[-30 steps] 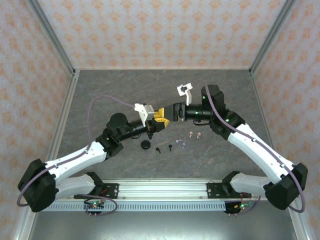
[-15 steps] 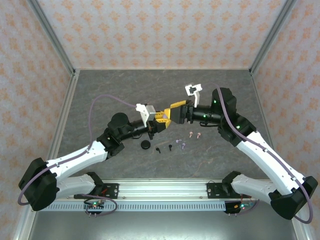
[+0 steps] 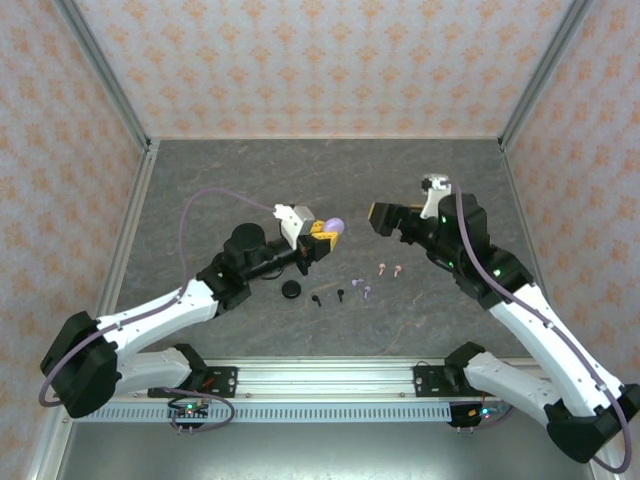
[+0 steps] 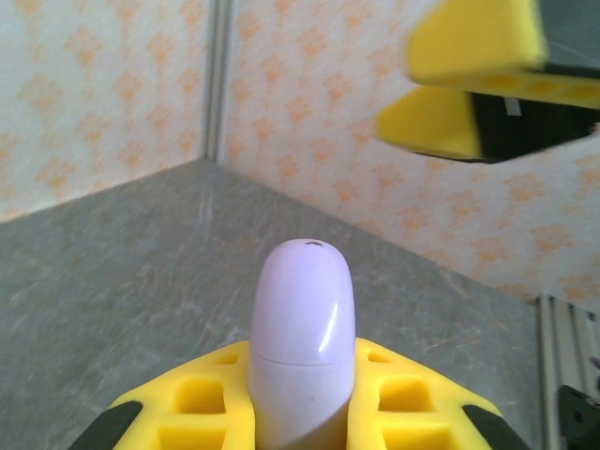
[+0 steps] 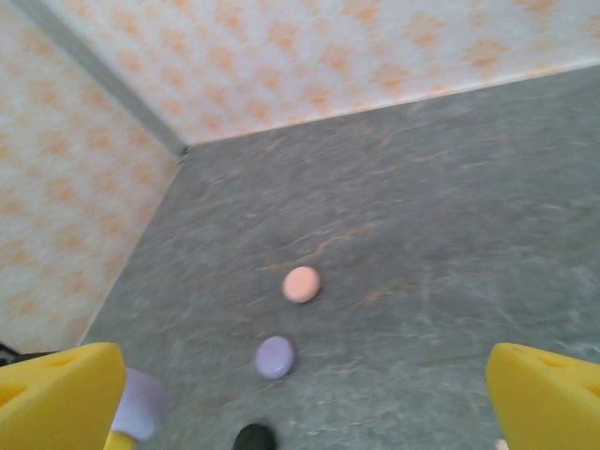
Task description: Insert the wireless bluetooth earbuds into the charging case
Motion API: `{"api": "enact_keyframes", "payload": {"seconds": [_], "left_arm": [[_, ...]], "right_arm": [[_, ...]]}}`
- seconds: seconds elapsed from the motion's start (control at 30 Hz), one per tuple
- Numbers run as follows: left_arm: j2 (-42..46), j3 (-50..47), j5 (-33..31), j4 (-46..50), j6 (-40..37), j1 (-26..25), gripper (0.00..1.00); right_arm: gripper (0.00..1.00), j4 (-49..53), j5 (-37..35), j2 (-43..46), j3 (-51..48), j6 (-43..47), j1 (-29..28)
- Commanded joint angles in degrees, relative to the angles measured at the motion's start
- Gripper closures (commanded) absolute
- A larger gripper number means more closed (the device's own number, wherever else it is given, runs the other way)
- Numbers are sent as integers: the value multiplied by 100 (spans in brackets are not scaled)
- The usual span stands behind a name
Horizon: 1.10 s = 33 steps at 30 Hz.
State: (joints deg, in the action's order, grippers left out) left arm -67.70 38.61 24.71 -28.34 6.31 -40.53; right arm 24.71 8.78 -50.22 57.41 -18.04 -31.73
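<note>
The left gripper tilts downward next, lowers the lilac charging case (image 3: 334,226) onto the bare tabletop below and releases it, because its lid already sits shut.
A lilac charging case (image 3: 334,226) stands on edge between the yellow fingers of my left gripper (image 3: 322,232), which is shut on it. In the left wrist view the case (image 4: 300,309) rises from my left gripper (image 4: 302,364), its lid seam closed. My right gripper (image 3: 385,215) hangs open a short way to the right of the case, with nothing between its fingers. On the table in front lie the earbuds: black ones (image 3: 316,299), lilac ones (image 3: 364,291) and pink ones (image 3: 390,268). My right gripper (image 5: 307,375) looks out over round things on the table.
A round black case (image 3: 291,289) lies by the black earbuds. The right wrist view shows a round pink case (image 5: 301,283) and a round lilac one (image 5: 275,356) on the grey table (image 5: 450,234). Patterned walls (image 3: 300,60) enclose the table.
My right gripper has pulled back to the right, away from the left gripper, and its jaws have widened. The lilac case stays in the left gripper, now uncovered.
</note>
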Motion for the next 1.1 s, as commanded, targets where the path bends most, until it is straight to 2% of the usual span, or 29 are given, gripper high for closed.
{"api": "enact_keyframes", "payload": {"seconds": [0.0, 0.2, 0.4, 0.63, 0.9, 1.07], "left_arm": [[-544, 432, -484, 517, 420, 194, 100], [-2118, 1814, -416, 1576, 875, 465, 100], [-3537, 3155, -520, 2193, 1142, 498, 100], [-5063, 4466, -394, 2755, 1653, 544, 100], [-5836, 5034, -230, 2879, 2016, 564, 100], [-6034, 5121, -193, 2967, 2077, 577, 95]], "right_arm": [[1, -21, -1101, 193, -585, -449, 0], [1, 298, -1038, 214, -933, -555, 13], [1, 801, -1166, 363, -853, -334, 12], [1, 885, -1269, 642, -1069, -286, 17], [1, 936, -1291, 645, -1131, -208, 13], [1, 861, -1287, 605, -1157, -182, 15]]}}
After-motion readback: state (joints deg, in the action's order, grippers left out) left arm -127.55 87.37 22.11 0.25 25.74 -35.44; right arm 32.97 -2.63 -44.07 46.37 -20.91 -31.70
